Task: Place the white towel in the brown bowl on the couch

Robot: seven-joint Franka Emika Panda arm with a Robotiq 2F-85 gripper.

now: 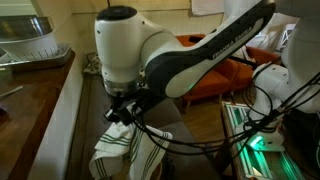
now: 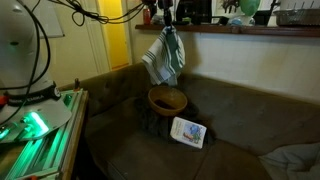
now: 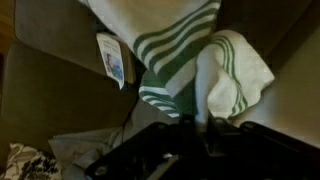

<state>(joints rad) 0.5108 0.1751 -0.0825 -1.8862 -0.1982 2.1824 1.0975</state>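
Observation:
The towel's lower end still dangles above the brown bowl. The towel goes down toward the bowl's open top (image 2: 167, 98) next, and my gripper releases the towel's upper fold there.
The white towel with green stripes (image 2: 163, 58) hangs from my gripper (image 2: 168, 27), which is shut on its top. It dangles above the brown bowl (image 2: 167, 98) that sits on the brown couch (image 2: 220, 150). In an exterior view the towel (image 1: 122, 150) hangs below my gripper (image 1: 122, 108). In the wrist view the towel (image 3: 185, 50) fills the middle and hides the bowl; my gripper's jaws (image 3: 200, 120) pinch a fold of it.
A small white and blue book (image 2: 188, 132) lies on the couch seat beside the bowl; it also shows in the wrist view (image 3: 112, 58). A green-lit rack (image 2: 35, 130) stands beside the couch. A wooden shelf (image 2: 250, 32) runs behind the couch back.

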